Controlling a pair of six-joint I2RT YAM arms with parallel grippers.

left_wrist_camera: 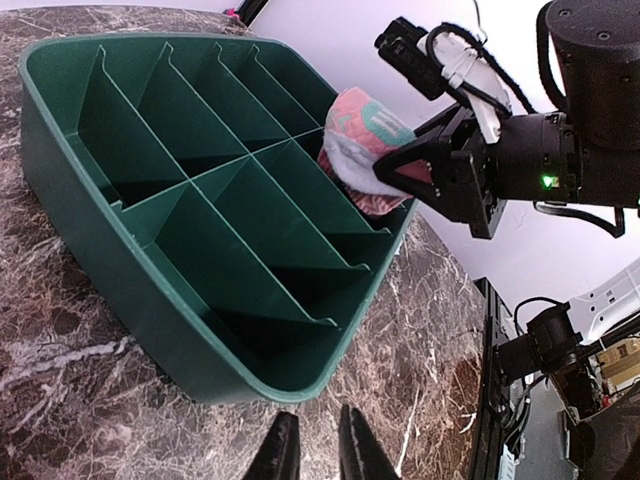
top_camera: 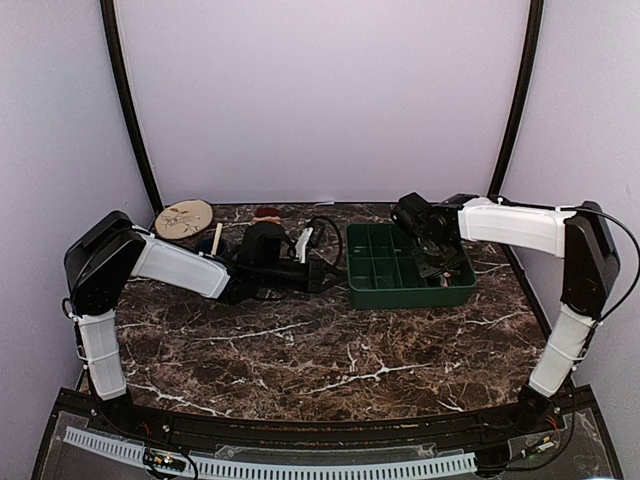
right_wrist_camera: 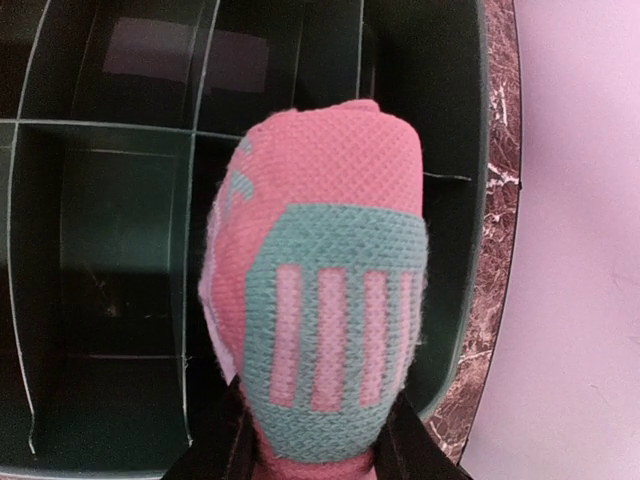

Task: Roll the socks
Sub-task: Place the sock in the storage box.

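Observation:
Next, my right gripper moves down into the tray's near-row section (right_wrist_camera: 205, 360) below and releases the sock there, since the length of the rolled pink sock (right_wrist_camera: 320, 300) runs along the tray's dividers.
The rolled pink sock (right_wrist_camera: 320, 300), pink with a teal patch and pale stripes, hangs over the right end of the green divided tray (right_wrist_camera: 478, 200). My right gripper (right_wrist_camera: 320, 452) is shut on its lower end. In the left wrist view the pink sock (left_wrist_camera: 362, 150) sits in the right gripper (left_wrist_camera: 400, 178) just above the tray's far compartments. My left gripper (left_wrist_camera: 318, 450) is low over the marble beside the tray's wall (left_wrist_camera: 150, 300), open by a narrow gap and holding nothing. Behind the left arm, a reddish-tan bit (top_camera: 267, 213) may be the tan sock, mostly hidden.
The green tray (top_camera: 410, 298) stands right of centre on the marble table, right gripper (top_camera: 433, 255) over it and left gripper (top_camera: 325, 270) at its left edge. A round beige patterned plate (top_camera: 185, 218) lies at the back left. Black cables loop around the left wrist.

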